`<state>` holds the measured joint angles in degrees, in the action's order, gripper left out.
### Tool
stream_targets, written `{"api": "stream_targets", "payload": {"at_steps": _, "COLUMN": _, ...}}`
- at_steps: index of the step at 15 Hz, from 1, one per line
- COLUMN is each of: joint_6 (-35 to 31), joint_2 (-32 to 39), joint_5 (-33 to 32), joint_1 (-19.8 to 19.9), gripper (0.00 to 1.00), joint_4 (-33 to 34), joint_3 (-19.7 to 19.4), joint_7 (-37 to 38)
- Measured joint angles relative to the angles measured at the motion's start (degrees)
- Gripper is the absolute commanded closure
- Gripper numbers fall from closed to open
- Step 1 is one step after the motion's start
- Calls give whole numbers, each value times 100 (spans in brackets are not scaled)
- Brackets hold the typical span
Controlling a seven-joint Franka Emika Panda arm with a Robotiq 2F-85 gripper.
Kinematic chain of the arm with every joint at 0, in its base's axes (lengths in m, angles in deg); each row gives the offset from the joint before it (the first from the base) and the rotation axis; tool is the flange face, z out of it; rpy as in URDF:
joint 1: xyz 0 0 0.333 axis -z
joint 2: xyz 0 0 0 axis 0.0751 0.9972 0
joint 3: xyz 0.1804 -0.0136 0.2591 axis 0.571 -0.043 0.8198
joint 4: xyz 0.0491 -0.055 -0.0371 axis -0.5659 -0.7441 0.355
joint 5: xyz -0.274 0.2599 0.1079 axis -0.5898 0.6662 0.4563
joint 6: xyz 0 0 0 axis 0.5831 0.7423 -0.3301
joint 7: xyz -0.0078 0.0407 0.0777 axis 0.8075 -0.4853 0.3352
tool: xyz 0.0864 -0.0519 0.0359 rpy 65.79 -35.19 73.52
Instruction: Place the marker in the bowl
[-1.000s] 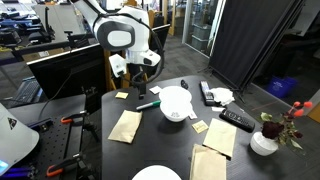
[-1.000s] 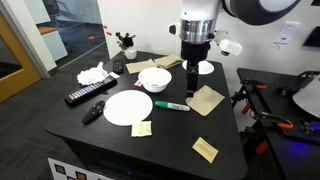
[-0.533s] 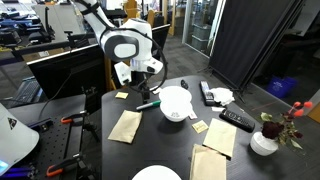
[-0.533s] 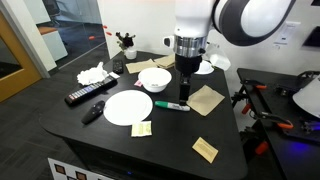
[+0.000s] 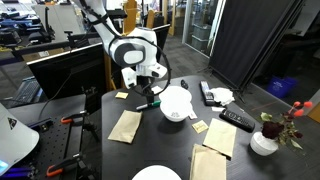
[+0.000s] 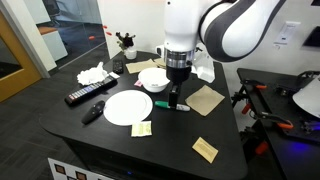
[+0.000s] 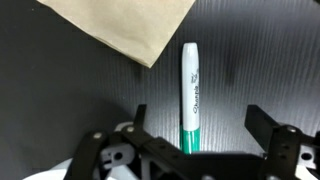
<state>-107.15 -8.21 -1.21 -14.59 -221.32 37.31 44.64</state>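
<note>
I will lower my gripper onto the marker's green end (image 7: 191, 139) next and close its fingers there, because they are open above the table with the slim stick between them.
The marker (image 7: 190, 95) is a slim stick with a white barrel and a green end. It lies flat on the black table, beside the bowl in both exterior views (image 5: 148, 103) (image 6: 172, 105). The white deep bowl (image 5: 175, 103) (image 6: 154, 78) stands next to it. My gripper (image 7: 198, 115) is open and low over the marker, one finger on each side and not touching it. It also shows in both exterior views (image 5: 150, 92) (image 6: 175, 97). The marker's lower end is hidden behind the gripper body in the wrist view.
A flat white plate (image 6: 128, 108) lies near the marker. Brown paper napkins (image 7: 120, 30) (image 5: 125, 125) (image 6: 207, 98) lie around. Black remotes (image 6: 85, 95) (image 5: 237, 119), a flower pot (image 5: 264, 142) and small sticky notes (image 6: 205, 149) are on the table.
The arm has moved sideways and down over the table and now stands low over the marker. The marker and the bowl have not moved.
</note>
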Motion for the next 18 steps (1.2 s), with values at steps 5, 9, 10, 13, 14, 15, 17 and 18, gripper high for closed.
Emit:
{"api": "stream_targets", "payload": {"at_steps": 5, "joint_6": -14, "joint_2": 336, "joint_5": -34, "joint_1": -184, "gripper": 41, "joint_4": 276, "joint_3": -152, "joint_7": 190}}
{"api": "stream_targets", "payload": {"at_steps": 9, "joint_6": -29, "joint_2": 506, "joint_5": -34, "joint_1": -219, "gripper": 73, "joint_4": 433, "joint_3": -168, "joint_7": 200}}
{"api": "stream_targets", "payload": {"at_steps": 10, "joint_6": -30, "joint_2": 535, "joint_5": -34, "joint_1": -219, "gripper": 80, "joint_4": 465, "joint_3": -168, "joint_7": 200}}
{"api": "stream_targets", "payload": {"at_steps": 13, "joint_6": -40, "joint_2": 567, "joint_5": -33, "joint_1": -225, "gripper": 100, "joint_4": 522, "joint_3": -166, "joint_7": 201}}
{"api": "stream_targets", "payload": {"at_steps": 14, "joint_6": -42, "joint_2": 567, "joint_5": -33, "joint_1": -227, "gripper": 95, "joint_4": 529, "joint_3": -166, "joint_7": 202}}
{"api": "stream_targets", "payload": {"at_steps": 15, "joint_6": -42, "joint_2": 568, "joint_5": -33, "joint_1": -227, "gripper": 95, "joint_4": 537, "joint_3": -166, "joint_7": 203}}
{"api": "stream_targets", "payload": {"at_steps": 17, "joint_6": -43, "joint_2": 567, "joint_5": -32, "joint_1": -236, "gripper": 95, "joint_4": 541, "joint_3": -166, "joint_7": 205}}
{"api": "stream_targets", "payload": {"at_steps": 18, "joint_6": -43, "joint_2": 561, "joint_5": -32, "joint_1": -247, "gripper": 95, "joint_4": 541, "joint_3": -166, "joint_7": 206}}
